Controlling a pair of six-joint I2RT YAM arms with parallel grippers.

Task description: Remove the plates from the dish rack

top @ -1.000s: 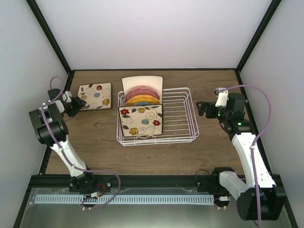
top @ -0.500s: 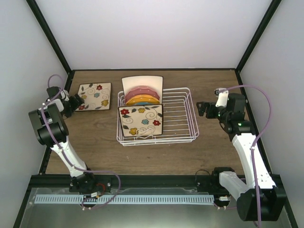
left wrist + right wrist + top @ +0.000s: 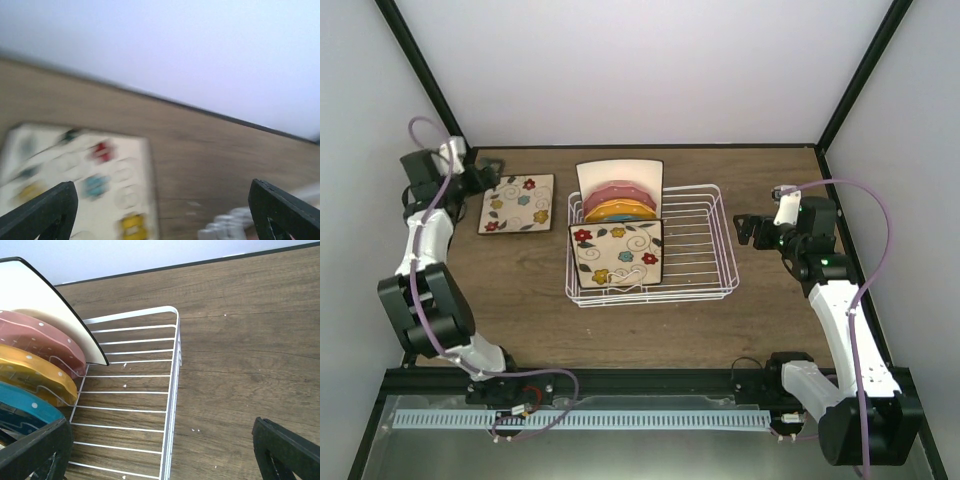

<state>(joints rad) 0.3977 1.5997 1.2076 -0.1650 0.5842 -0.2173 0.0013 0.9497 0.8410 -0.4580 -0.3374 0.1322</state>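
The standing floral plate is the frontmost one in the rack, so my left gripper should next move back and to the right in the top view, onto the standing floral plate's nearest side edge (image 3: 572,238).
The white wire dish rack (image 3: 692,250) stands mid-table. In it stand a floral square plate (image 3: 616,254) at the front, then blue, orange (image 3: 620,209) and pink (image 3: 618,192) round plates, and a plain cream square plate (image 3: 620,171) at the back. The right wrist view shows the rack (image 3: 172,385) with the cream (image 3: 47,305), pink (image 3: 42,340), orange (image 3: 35,377) and blue (image 3: 22,409) plates. A second floral plate (image 3: 518,202) lies flat at the back left, blurred in the left wrist view (image 3: 75,175). My left gripper (image 3: 480,181) is open and empty, raised beside that plate's far left corner. My right gripper (image 3: 746,228) is open and empty, right of the rack.
Black frame posts and white walls close in the table at the back and both sides. Bare wood (image 3: 520,310) lies left of and in front of the rack, and more (image 3: 250,340) lies to the rack's right.
My left arm has risen and swung toward the back left corner, away from the flat floral plate's left edge. The plate stays put. The right arm has not moved.
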